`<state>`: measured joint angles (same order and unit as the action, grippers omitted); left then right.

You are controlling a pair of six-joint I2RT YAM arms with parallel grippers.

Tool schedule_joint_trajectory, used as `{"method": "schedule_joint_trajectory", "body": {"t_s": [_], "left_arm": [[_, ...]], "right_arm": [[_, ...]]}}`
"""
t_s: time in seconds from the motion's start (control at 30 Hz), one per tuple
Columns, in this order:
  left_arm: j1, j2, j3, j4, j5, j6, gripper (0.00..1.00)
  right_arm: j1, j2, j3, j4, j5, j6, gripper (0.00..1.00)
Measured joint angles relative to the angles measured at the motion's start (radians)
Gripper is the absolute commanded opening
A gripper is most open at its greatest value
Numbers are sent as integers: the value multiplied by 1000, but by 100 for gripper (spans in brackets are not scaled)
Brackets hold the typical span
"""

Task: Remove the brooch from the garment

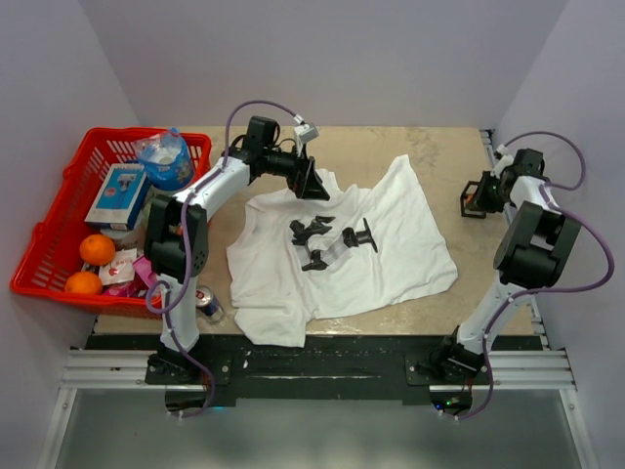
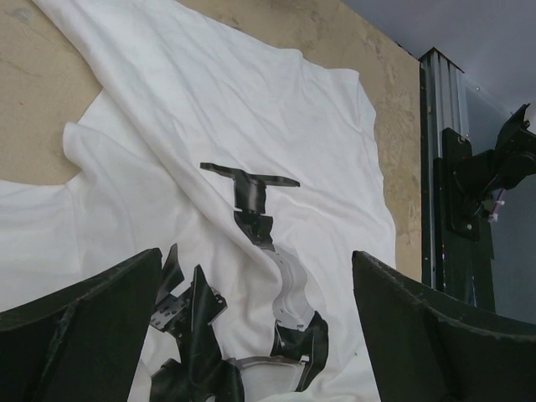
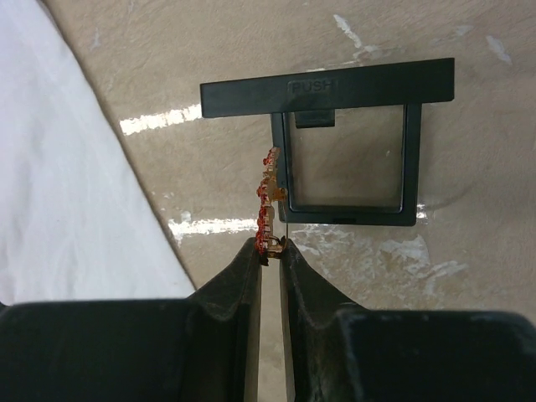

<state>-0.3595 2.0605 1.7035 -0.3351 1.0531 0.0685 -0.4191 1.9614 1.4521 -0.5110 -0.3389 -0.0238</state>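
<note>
The robot's right gripper needs to go down toward the right in its wrist view to get the brooch (image 3: 266,201) into the black square case (image 1: 473,200), whose lid is open.
The white T-shirt (image 1: 342,244) with a black print lies spread over the middle of the table; it also shows in the left wrist view (image 2: 209,126) and at the left edge of the right wrist view (image 3: 59,184). My right gripper (image 3: 270,244) is shut on the small tan-and-red brooch (image 3: 266,201), holding it edge-on beside a black square case (image 3: 347,151), clear of the shirt. In the top view the right gripper (image 1: 485,191) is at the far right by that case (image 1: 473,200). My left gripper (image 1: 314,183) hovers open over the shirt's collar end, empty.
A red basket (image 1: 59,210) at the left holds oranges (image 1: 97,248), a box and a blue plastic-wrapped package (image 1: 166,158). A can (image 1: 208,305) stands by the left arm near the front edge. A black rail (image 2: 435,167) runs along the table's front edge.
</note>
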Motion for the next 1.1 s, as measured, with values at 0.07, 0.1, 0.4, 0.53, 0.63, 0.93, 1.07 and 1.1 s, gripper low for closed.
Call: {"method": "schedule_joint_trajectory", "body": {"t_s": [0.07,0.1,0.4,0.53,0.63,0.93,1.07,1.1], "left_arm": [[-1,0,0,-2,-3,2,99],[-1,0,0,-3,-3,3,100],[-1,0,0,-18,-11,4,99],[-3,0,0,-23,-12,4,99],[-5,0,0,-24,-14,5,99],[-10,0,0,-27,-18,9,100],[-10,0,0,-32,-23,21,100],[-10,0,0,-34,-26,23,100]], "right_arm": [[0,9,5,0,9,-8,0],[0,14,7,0,11,-13,0],[0,48,20,2,34,-41,0],[0,48,24,3,35,-43,0],[0,48,26,3,35,-45,0],[0,88,49,6,33,-48,1],[0,95,60,9,32,-48,2],[0,95,61,9,32,-48,3]]}}
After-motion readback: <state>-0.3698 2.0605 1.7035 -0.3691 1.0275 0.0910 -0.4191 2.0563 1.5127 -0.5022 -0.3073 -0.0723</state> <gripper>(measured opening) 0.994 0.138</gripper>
